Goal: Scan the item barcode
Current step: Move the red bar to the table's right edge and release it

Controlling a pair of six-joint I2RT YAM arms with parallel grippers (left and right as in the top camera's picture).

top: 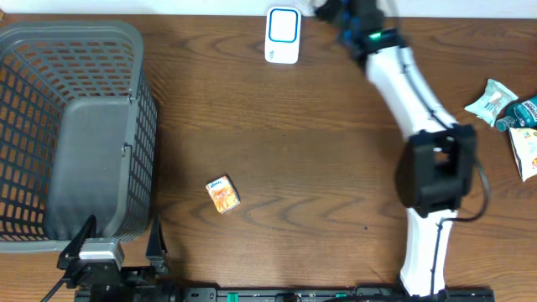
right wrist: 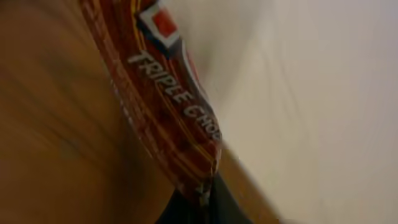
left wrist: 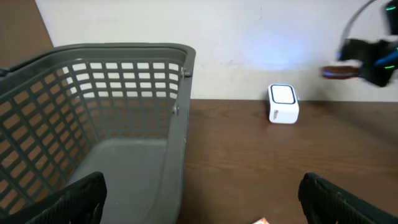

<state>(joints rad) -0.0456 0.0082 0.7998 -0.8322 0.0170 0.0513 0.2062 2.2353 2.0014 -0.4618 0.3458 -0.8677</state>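
Observation:
My right gripper swings to its right in the overhead view next, then lowers and releases the packet on the bare tabletop beside the snack packets below it.
A red-brown snack packet (right wrist: 168, 99) printed "TRIPLE CHO…" fills the right wrist view, pinched at its lower end by my right gripper (right wrist: 202, 200), which is shut on it. In the left wrist view the packet (left wrist: 341, 73) hangs edge-on above the table, just right of the white barcode scanner (left wrist: 283, 103). From overhead, the right gripper (top: 334, 12) is at the far edge, right of the scanner (top: 283, 35); the packet is hard to make out there. My left gripper (top: 113, 248) rests at the near left, its jaws wide open and holding nothing (left wrist: 205, 200).
A large grey mesh basket (top: 143, 117) takes up the left side, its rim (left wrist: 124, 48) close to the left gripper. A small orange box (top: 223, 194) lies mid-table. Several snack packets (top: 512, 117) lie at the right edge.

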